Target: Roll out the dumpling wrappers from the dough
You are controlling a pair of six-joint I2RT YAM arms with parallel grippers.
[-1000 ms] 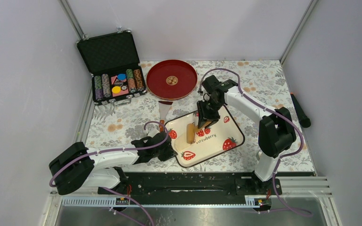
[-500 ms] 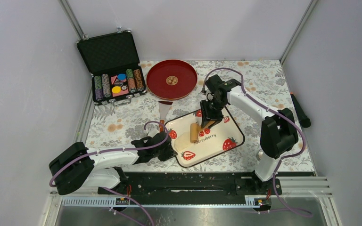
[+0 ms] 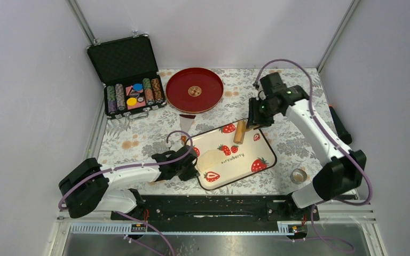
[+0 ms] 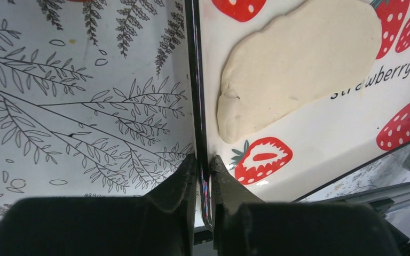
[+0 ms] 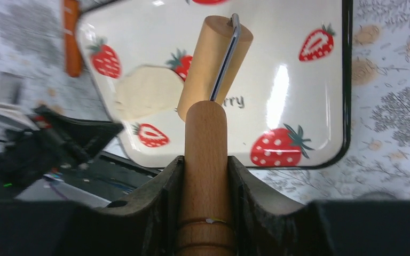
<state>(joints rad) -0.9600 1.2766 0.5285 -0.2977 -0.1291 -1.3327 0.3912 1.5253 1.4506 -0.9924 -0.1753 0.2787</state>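
Next, the right gripper goes to the right in the top view and down and releases the roller (image 3: 239, 132) on bare tabletop beyond the tray, since the dough lies flat.
The dough (image 3: 209, 158) is a flattened pale oval sheet on the left half of the strawberry tray (image 3: 247, 162). It fills the top of the left wrist view as dough (image 4: 293, 64). My left gripper (image 4: 203, 160) is shut on the tray's near-left rim (image 4: 196, 101). My right gripper (image 5: 205, 165) is shut on the handle of the wooden roller (image 5: 213, 58). From above, the roller (image 3: 239, 132) hangs over the tray's far edge, away from the dough, below the right gripper (image 3: 257, 120). No dumpling wrappers are in view.
A red plate (image 3: 194, 89) sits at the back, an open chip case (image 3: 128, 74) at the back left. A scraper with an orange handle (image 3: 186, 125) lies beside the tray's far-left corner. A small metal ring cutter (image 3: 298, 176) stands near the right arm's base.
The right arm has lifted the roller off the dough and carried it back and to the right, to the tray's far edge. The left gripper stays on the rim.
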